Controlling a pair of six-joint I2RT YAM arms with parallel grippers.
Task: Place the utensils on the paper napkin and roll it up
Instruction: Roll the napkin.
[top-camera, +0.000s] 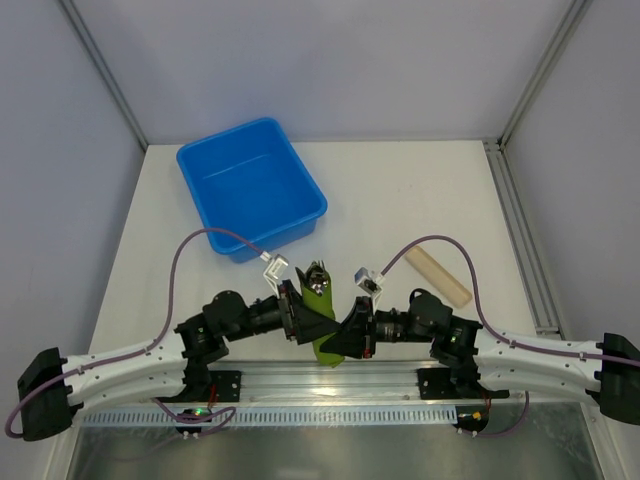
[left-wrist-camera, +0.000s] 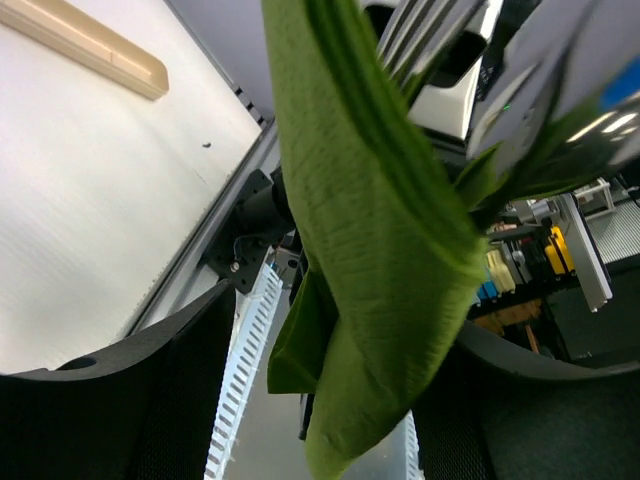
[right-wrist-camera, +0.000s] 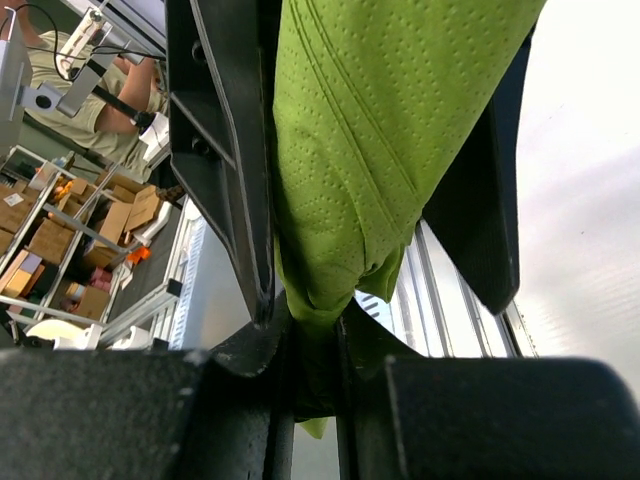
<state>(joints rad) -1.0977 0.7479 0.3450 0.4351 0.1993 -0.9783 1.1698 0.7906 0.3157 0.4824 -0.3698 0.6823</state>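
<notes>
The left gripper keeps its open fingers around the part of the rolled napkin above my right gripper's pinch, as that part lies between them. It closes them straight in next.
The green paper napkin (top-camera: 327, 350) is rolled into a bundle held up off the table at its near edge, between both arms. Shiny utensils (top-camera: 318, 287) stick out of its far end, and fork tines (left-wrist-camera: 430, 25) show in the left wrist view. My right gripper (right-wrist-camera: 315, 330) is shut on the napkin's (right-wrist-camera: 350, 150) lower end, the paper pinched in the narrow gap. My left gripper (left-wrist-camera: 345, 320) is open, one finger on either side of the hanging napkin (left-wrist-camera: 380, 260) without pressing it.
A blue bin (top-camera: 250, 185) stands at the back left of the white table (top-camera: 400, 200). A beige oblong tray (top-camera: 437, 276) lies behind the right arm. A metal rail (top-camera: 520, 240) runs along the table's right edge.
</notes>
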